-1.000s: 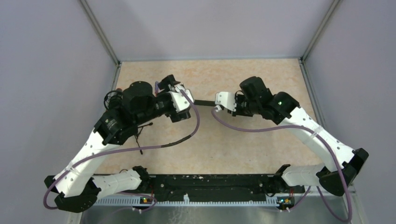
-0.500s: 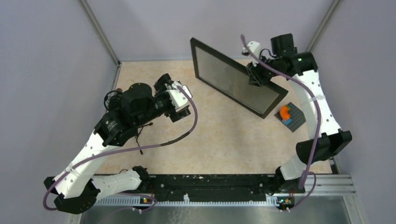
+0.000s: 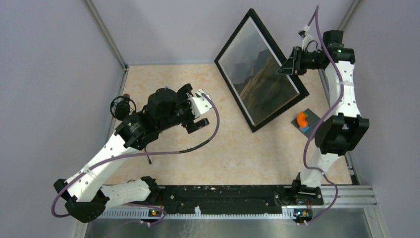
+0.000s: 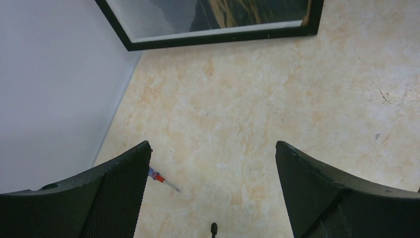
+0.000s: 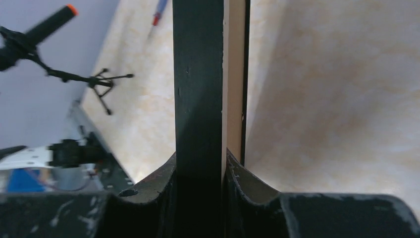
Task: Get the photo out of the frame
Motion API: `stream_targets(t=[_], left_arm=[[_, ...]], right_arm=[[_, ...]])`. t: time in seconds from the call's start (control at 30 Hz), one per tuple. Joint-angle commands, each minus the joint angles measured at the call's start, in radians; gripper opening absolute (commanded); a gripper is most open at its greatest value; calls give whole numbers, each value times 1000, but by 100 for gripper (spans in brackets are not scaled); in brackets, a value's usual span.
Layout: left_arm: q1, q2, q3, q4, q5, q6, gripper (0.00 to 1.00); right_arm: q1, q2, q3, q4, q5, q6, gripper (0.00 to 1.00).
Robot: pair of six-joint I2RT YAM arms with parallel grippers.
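The tabletop is clear below and to the left in the top view, so my right gripper will next bring the frame [image 3: 280,112] down and back and release the frame's edge there.
The frame [image 3: 280,112], black-bordered and large, stands tilted at the back right, its front turned up towards the overhead camera. The photo [image 3: 260,74] of grey mountains and brown-green hills sits inside it. My right gripper [image 3: 293,63] is shut on the frame's right-hand edge. The right wrist view shows the black border [image 5: 198,74] edge-on between my fingers [image 5: 247,183], with brown backing [image 5: 234,74] beside it. My left gripper [image 3: 200,113] hovers open over the table left of the frame, holding nothing. Its wrist view shows the frame's lower edge [image 4: 218,37] ahead and a strip of the photo [image 4: 237,10].
A grey plate with an orange and blue block [image 3: 303,120] lies at the right, near the frame's lower corner. A small purple-and-red screwdriver [image 4: 162,179] lies towards the back wall, left of the frame. A mini tripod [image 3: 121,105] stands at the left edge. Walls close in on three sides.
The right arm has lifted and turned the frame, so the picture now faces the overhead camera. The left arm has shifted a little to the right, still open.
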Motion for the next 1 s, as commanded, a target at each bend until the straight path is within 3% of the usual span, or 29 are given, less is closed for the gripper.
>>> stream_targets(t=[0.0,0.07,0.13,0.3,0.4,0.67,0.8,0.97], left_arm=[[5,12,-24,40,5,-28,97],[7,17,-32,46,3,-32,97],[13,22,-35,45,3,-34,97],[23,14,-87,49,5,-44,98],[28,14,-130,52,34,-50,99],[40,51,-214,87,53,-63,98],[51,62,-247,108,53,-76,98],[72,63,-315,175,57,-101,98]], right_arm=[[-14,15,-54,163,-386,239,0],[-14,-18,-165,261,-424,309,0],[-14,-82,-350,473,-446,475,0],[-15,-263,-923,1594,-411,1259,0],[-9,-276,-1083,1907,-370,1488,0],[7,-259,-1370,1950,-310,1390,0],[17,-275,-1369,1650,-293,1126,0],[59,-311,-1432,1538,-215,1014,0]])
